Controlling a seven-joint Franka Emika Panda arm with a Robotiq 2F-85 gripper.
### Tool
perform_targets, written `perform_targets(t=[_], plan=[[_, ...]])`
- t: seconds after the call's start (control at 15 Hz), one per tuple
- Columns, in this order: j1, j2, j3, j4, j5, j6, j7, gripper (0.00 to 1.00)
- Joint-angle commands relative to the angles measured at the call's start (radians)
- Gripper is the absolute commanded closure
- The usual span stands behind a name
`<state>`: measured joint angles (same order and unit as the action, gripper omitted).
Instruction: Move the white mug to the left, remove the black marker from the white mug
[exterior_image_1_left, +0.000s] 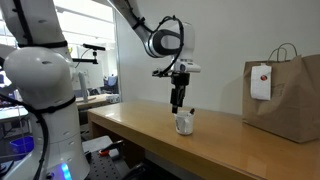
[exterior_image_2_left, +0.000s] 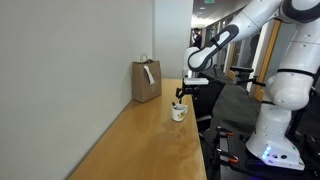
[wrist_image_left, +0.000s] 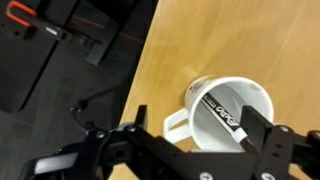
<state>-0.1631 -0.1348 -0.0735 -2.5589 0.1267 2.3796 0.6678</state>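
My gripper comes down onto the mug's handle side (exterior_image_1_left: 180, 115) (wrist_image_left: 192, 112) next, one finger outside and one inside, because that part of the mug's rim lies between my open fingers.
A white mug (wrist_image_left: 252, 98) stands on the wooden table, its handle pointing toward the table edge. A black marker (wrist_image_left: 222, 112) with white lettering leans inside it. My gripper (wrist_image_left: 197, 118) is open just above the mug, one finger over the handle side and the other over the opposite rim, near the marker's end. It holds nothing. In both exterior views the gripper (exterior_image_1_left: 179, 100) (exterior_image_2_left: 180, 97) hangs straight down over the mug (exterior_image_1_left: 184, 124) (exterior_image_2_left: 178, 112), which sits near the table's edge.
A brown paper bag (exterior_image_1_left: 285, 85) (exterior_image_2_left: 146, 80) stands on the table (exterior_image_1_left: 130, 125) (exterior_image_2_left: 140, 140) beyond the mug, by the wall. Dark floor with cables (wrist_image_left: 70, 60) lies past the table edge. My white base (exterior_image_1_left: 45, 80) stands beside the table.
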Motion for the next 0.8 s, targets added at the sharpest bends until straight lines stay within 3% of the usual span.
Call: perform_targets(t=[0.0,0.2,0.73], plan=[[-0.001,0.064,-0.014,0.007,0.028,0.116,-0.017,0.00],[0.006,0.117,-0.025,0.024,0.031,0.147,-0.018,0.02],[0.020,0.194,-0.033,0.088,0.059,0.128,-0.070,0.69]])
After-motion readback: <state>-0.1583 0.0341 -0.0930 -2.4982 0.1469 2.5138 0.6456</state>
